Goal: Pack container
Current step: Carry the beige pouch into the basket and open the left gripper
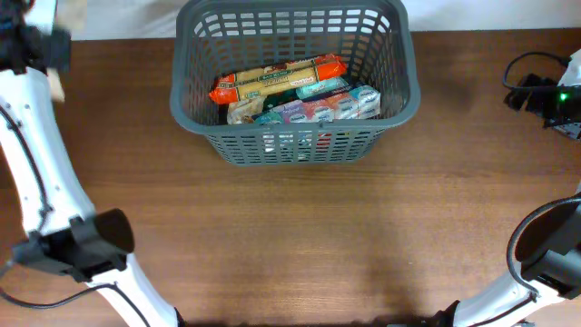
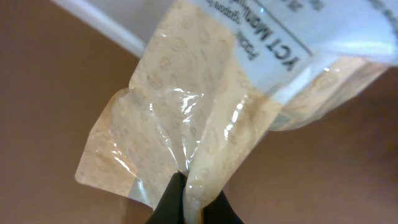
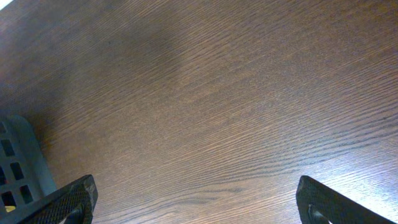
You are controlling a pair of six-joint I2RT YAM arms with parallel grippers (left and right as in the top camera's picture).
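The bag (image 2: 205,118) is still outside the basket, so the left gripper will swing to the right in the overhead view, then lower it over the orange-ended packet (image 1: 277,80).
The dark grey lattice basket (image 1: 295,136) stands at the back middle of the wooden table. In it lie a long orange-ended packet (image 1: 277,80) and several teal and pink packets (image 1: 318,104). My left gripper (image 2: 193,202) is shut on the edge of a beige printed plastic packet (image 2: 205,118) with a white label. In the overhead view it is blurred at the far top left (image 1: 36,41), well left of the basket. My right gripper (image 3: 196,199) is open and empty over bare table; in the overhead view it is at the right edge (image 1: 540,93). A corner of the basket (image 3: 18,168) shows at its left.
The brown wooden table (image 1: 300,236) runs across the front. A white surface (image 1: 118,18) lies behind the table's back edge. Both white arms reach in from the front corners, with black cables by the right arm (image 1: 526,64).
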